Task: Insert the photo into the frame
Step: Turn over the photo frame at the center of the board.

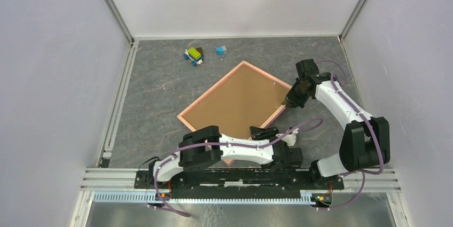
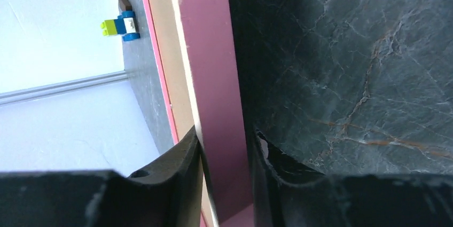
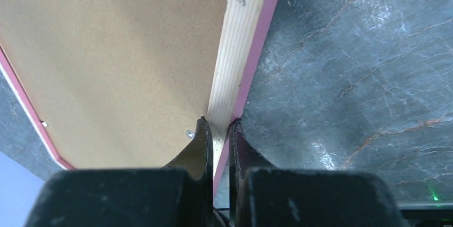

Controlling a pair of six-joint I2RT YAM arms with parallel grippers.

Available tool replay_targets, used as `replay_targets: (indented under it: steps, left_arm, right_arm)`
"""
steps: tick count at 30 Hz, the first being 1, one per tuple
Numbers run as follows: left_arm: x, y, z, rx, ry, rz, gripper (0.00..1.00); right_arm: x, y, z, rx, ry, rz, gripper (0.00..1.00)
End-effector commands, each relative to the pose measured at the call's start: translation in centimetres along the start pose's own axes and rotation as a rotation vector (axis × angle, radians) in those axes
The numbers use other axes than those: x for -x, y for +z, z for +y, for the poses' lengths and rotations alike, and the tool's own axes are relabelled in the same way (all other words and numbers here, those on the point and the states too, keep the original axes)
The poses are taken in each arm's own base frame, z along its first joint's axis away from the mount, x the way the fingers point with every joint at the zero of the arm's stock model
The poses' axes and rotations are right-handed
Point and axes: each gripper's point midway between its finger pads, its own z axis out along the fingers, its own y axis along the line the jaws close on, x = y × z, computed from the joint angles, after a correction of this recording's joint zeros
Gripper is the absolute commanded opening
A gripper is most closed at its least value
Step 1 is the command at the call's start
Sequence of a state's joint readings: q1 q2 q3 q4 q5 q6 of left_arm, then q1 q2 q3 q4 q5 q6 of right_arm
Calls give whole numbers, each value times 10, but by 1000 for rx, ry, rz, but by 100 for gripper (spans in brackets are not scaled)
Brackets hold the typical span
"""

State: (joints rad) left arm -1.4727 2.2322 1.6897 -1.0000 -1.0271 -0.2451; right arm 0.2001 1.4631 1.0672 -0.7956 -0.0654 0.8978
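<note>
I will swing my left gripper outward next, turn the frame (image 1: 211,88) over and let go of it on the tabletop by the back wall (image 1: 288,60), since that spot lies outward of my gripper.
The pink frame (image 1: 211,88) lies turned like a diamond in the middle of the table, its brown backing board (image 1: 240,99) facing up. The photo does not show in any view. My left gripper (image 1: 262,132) is shut on the frame's near rail; in the left wrist view the gripper (image 2: 224,147) clamps the pink rail (image 2: 208,51) between its fingers. My right gripper (image 1: 288,103) is shut on the frame's right corner; in the right wrist view the gripper (image 3: 219,131) pinches the pale wood rail (image 3: 235,51) beside the board (image 3: 117,61).
A small toy block car (image 1: 194,55) and a blue cube (image 1: 221,50) sit at the back of the table, beyond the frame. The car also shows in the left wrist view (image 2: 120,25). White walls close in the table on three sides.
</note>
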Motion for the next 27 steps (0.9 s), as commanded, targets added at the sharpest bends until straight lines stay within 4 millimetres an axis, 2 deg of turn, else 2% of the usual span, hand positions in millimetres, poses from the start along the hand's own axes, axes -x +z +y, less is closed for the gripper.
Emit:
replay_targets:
  steps: [1, 3, 5, 6, 8, 10, 13, 16, 20, 23, 27]
  left_arm:
    - [19, -33, 65, 91, -19, -73, 25]
    - [26, -45, 83, 81, -48, -100, 11]
    - [34, -57, 103, 76, -77, -126, 4]
    - [38, -63, 112, 72, -88, -138, 2]
    - [49, -78, 135, 68, -127, -170, 2]
    - [60, -91, 154, 42, -156, -207, 2]
    - [77, -109, 179, -50, -241, -276, 2]
    - [92, -118, 202, -172, -348, -336, 2]
    - [102, -114, 227, -379, -521, -388, 2]
    - [102, -105, 249, -507, -698, -393, 2]
    - [94, -79, 275, -672, -967, -348, 2]
  right_arm:
    - [30, -42, 31, 147, -95, -145, 3]
    - [55, -65, 42, 197, -187, -284, 24]
    - [81, -101, 52, 221, -299, -445, 44]
    - [93, -122, 53, 210, -338, -524, 54]
    - [120, -174, 48, 138, -403, -691, 67]
    - [138, -223, 39, 74, -416, -837, 82]
    - [146, -288, 30, 57, -422, -1003, 91]
    - [146, -332, 20, 51, -399, -1103, 98]
    - [141, -359, 6, 32, -357, -1151, 98]
    - [138, -367, -2, 32, -326, -1184, 98]
    - [133, -370, -4, 65, -319, -1208, 98]
